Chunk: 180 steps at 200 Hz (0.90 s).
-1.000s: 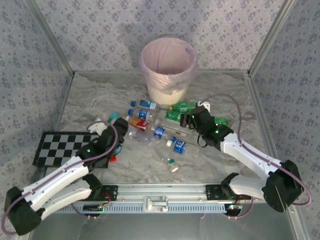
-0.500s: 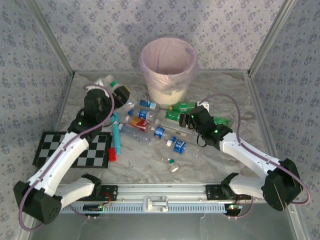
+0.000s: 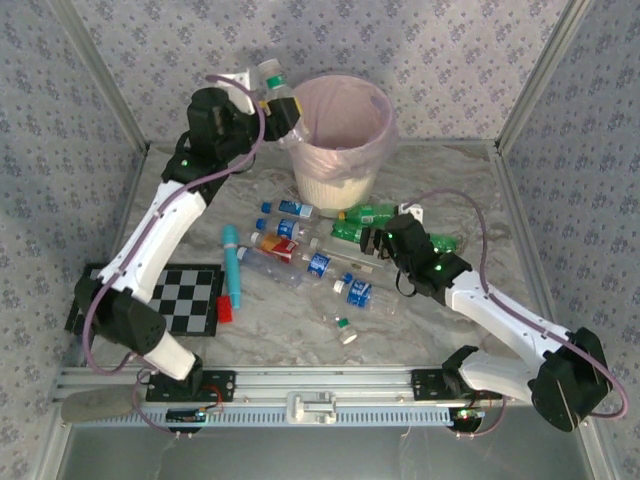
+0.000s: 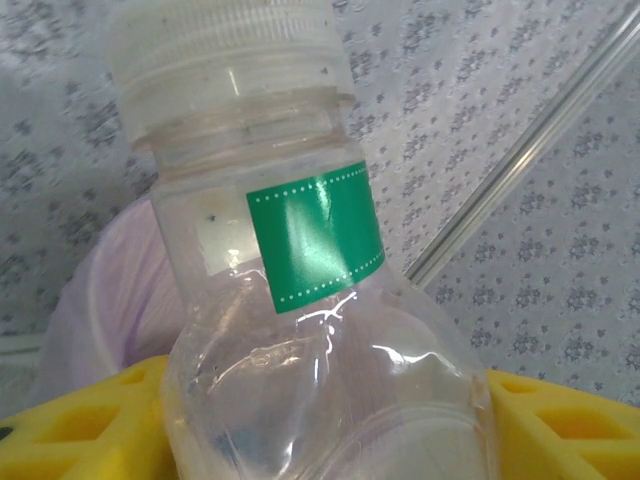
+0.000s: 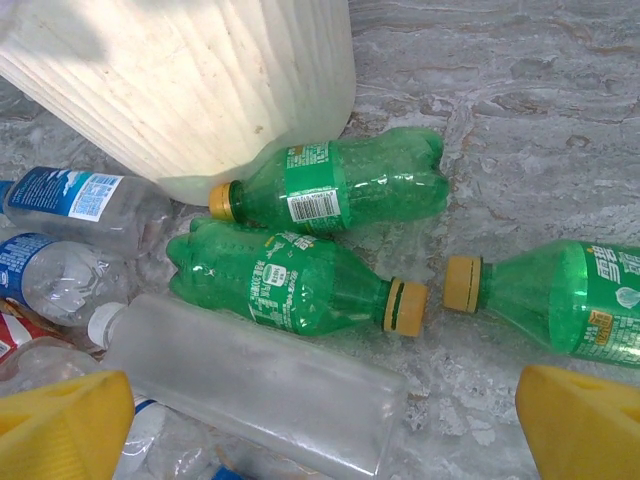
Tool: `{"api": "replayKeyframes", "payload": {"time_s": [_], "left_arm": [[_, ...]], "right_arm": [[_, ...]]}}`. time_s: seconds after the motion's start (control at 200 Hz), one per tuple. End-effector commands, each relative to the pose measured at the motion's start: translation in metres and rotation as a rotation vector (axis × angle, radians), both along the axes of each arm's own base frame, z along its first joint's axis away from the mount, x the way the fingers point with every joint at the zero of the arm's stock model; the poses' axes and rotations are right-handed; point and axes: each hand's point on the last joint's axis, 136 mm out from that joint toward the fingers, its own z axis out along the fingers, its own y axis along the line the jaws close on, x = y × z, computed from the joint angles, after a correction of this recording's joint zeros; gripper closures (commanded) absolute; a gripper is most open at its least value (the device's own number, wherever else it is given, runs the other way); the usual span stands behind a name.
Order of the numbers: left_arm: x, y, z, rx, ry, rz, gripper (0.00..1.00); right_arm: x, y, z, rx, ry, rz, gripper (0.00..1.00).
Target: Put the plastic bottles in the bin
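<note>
My left gripper swings across the bin's rim next and releases the clear plastic bottle (image 3: 279, 93) over the bin's opening, which lies just past that rim.
My left gripper (image 3: 272, 106) is raised beside the left rim of the bin (image 3: 335, 185) and is shut on a clear plastic bottle (image 3: 279, 93) with a green label and white cap. In the left wrist view that bottle (image 4: 300, 300) sits between the yellow fingers (image 4: 80, 420), with the pink-lined bin (image 4: 105, 290) behind it. My right gripper (image 3: 378, 240) hovers open above the bottles on the table. Under the right gripper (image 5: 320, 425) lie a frosted clear bottle (image 5: 250, 390) and three green bottles (image 5: 280, 280) (image 5: 340, 185) (image 5: 560, 300) by the bin's base (image 5: 200, 80).
Several blue-labelled bottles (image 3: 318, 263) lie scattered in front of the bin, and a small one (image 3: 345, 328) lies nearer me. A teal stick tool (image 3: 232, 265) with a red end lies at the left beside a checkerboard (image 3: 180, 300). Metal frame posts and patterned walls enclose the table.
My left arm has swung from the near left of the table up and back to the bin's rim, carrying the clear bottle. The right arm has hardly moved.
</note>
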Motion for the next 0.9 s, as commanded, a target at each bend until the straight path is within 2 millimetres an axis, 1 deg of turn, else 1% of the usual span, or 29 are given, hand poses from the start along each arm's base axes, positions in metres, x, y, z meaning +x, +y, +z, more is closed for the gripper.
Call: {"api": "replayKeyframes", "payload": {"time_s": [0.0,0.055,0.11,0.13,0.145,0.17,0.365,0.495,0.64,0.695,0.76,0.895], "left_arm": [[0.004,-0.012,0.028,0.014,-0.094,-0.072,0.6],[0.012,-0.019,0.03,0.008,-0.099,-0.088,0.6],[0.023,-0.026,0.028,0.004,-0.097,-0.102,0.6],[0.027,-0.028,0.021,0.008,-0.082,-0.105,0.6],[0.029,-0.029,0.027,0.003,-0.097,-0.106,0.6],[0.033,-0.033,0.026,0.004,-0.097,-0.111,0.6],[0.071,-0.051,0.006,0.038,-0.082,-0.108,0.59],[0.09,-0.066,-0.018,0.125,-0.032,-0.114,0.58],[0.106,-0.079,-0.058,0.264,0.017,-0.092,0.56],[0.11,-0.081,-0.071,0.291,0.043,-0.089,0.56],[0.113,-0.083,-0.083,0.314,0.057,-0.087,0.55],[0.116,-0.085,-0.1,0.383,0.062,-0.066,0.54]], "right_arm": [[-0.005,-0.002,0.002,0.026,-0.009,-0.011,0.0],[-0.006,-0.003,0.003,0.032,-0.011,-0.014,0.0],[-0.007,-0.003,0.005,0.039,-0.016,-0.012,0.0],[-0.008,-0.003,0.005,0.04,-0.015,-0.013,0.0],[-0.008,-0.004,0.005,0.041,-0.016,-0.013,0.0],[-0.009,-0.004,0.006,0.044,-0.017,-0.015,0.0],[-0.013,-0.007,0.009,0.067,-0.03,-0.022,0.0],[-0.015,-0.008,0.009,0.071,-0.028,-0.021,0.0],[-0.016,-0.009,0.01,0.076,-0.031,-0.025,0.0],[-0.017,-0.011,0.011,0.076,-0.033,-0.027,0.0],[-0.017,-0.012,0.012,0.074,-0.035,-0.028,0.0],[-0.019,-0.014,0.013,0.071,-0.036,-0.031,0.0]]}}
